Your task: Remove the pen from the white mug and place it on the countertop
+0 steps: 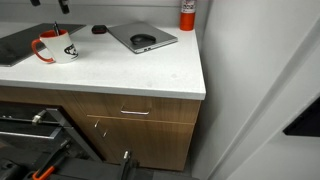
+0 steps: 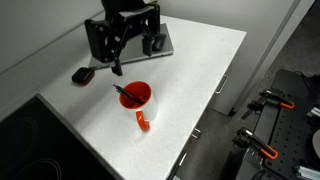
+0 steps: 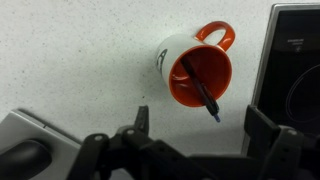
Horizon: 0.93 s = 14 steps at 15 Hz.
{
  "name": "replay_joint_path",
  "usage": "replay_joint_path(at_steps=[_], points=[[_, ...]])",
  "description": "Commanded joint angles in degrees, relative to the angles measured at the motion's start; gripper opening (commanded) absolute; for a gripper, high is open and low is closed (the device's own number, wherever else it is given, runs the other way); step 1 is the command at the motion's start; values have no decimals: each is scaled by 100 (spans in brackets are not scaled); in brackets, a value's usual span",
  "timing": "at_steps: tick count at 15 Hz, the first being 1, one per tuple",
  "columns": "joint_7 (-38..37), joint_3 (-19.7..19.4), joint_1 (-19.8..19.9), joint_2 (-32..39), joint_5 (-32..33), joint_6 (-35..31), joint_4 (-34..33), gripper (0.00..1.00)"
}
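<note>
My open gripper comes down next with its fingers either side of the pen's top end (image 2: 117, 88) (image 3: 212, 108) and closes. That end sticks out over the mug's rim below.
The white mug (image 3: 178, 52) with red-orange handle and inside stands upright on the white countertop (image 3: 70, 60). The dark pen (image 3: 200, 90) leans inside it, its tip sticking out over the rim. My gripper (image 3: 200, 125) is open and empty, hovering just beside and above the mug, not touching the pen. In an exterior view the gripper (image 2: 118, 66) hangs above the mug (image 2: 133, 98), pen (image 2: 124, 95) and countertop (image 2: 205, 70). In an exterior view the mug (image 1: 57, 50) stands at the countertop's (image 1: 150, 78) left, and only a dark part of the gripper (image 1: 62, 6) shows at the top edge.
A grey laptop (image 1: 141, 38) lies behind the mug, partly hidden by the arm (image 2: 163, 45). A black cooktop (image 2: 20, 135) lies beside the mug (image 3: 297, 60). A small dark object (image 2: 82, 75) and a red canister (image 1: 187, 12) sit further back. Wood-grain cabinets (image 1: 140, 125) lie below the counter edge.
</note>
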State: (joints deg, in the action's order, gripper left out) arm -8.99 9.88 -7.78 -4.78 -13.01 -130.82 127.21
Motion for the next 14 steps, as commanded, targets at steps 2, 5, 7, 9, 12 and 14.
replay_joint_path(at_steps=[2,5,7,9,12,14], points=[[155,0,-90,380,-57,-607,-152,100],[150,31,-134,704,44,-955,-239,100],[205,50,-176,890,31,-1060,-265,100],[282,82,-218,1041,56,-1138,-312,100],[235,111,-291,1059,293,-1262,-294,100],[178,127,-336,986,461,-1306,-245,100]])
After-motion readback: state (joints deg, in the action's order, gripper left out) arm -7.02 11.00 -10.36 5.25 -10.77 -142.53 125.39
